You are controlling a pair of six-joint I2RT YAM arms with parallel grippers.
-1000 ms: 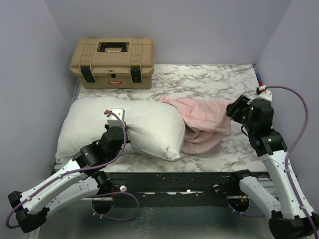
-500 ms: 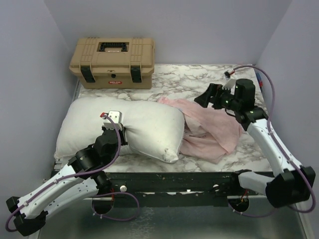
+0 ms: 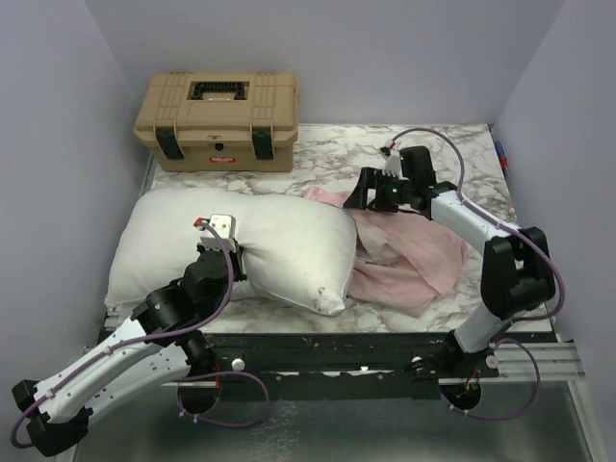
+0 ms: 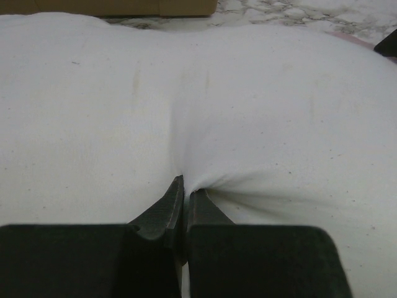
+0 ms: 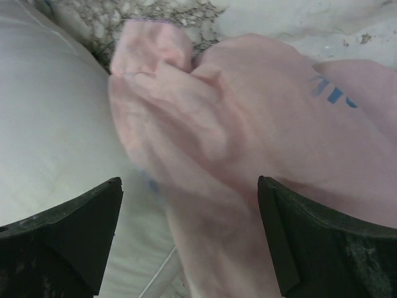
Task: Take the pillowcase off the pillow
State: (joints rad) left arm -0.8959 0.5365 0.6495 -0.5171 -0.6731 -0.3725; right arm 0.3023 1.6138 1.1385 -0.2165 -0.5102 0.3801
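The right gripper, with the pink pillowcase just below it between the fingers, next moves down, fingers spread, onto the pillowcase's fold beside the pillow's end.
The white pillow lies across the left and middle of the marble table. The pillowcase, pale pink inside out, lies crumpled to its right, its left edge against the pillow's right end. My left gripper is shut on a pinch of the pillow's fabric, which shows in the left wrist view at my left gripper. My right gripper is open and empty, just above the pillowcase's far left corner. In the right wrist view the pink pillowcase lies between and beyond the spread jaws of my right gripper, with the pillow at left.
A tan toolbox stands at the back left by the wall. Grey walls close in the table on the left, back and right. Bare marble shows behind the pillowcase at the back right.
My right arm has swung from the right side to the back and then left, over the pillowcase's far left corner. The pillowcase has spread a little. The left gripper has hardly moved.
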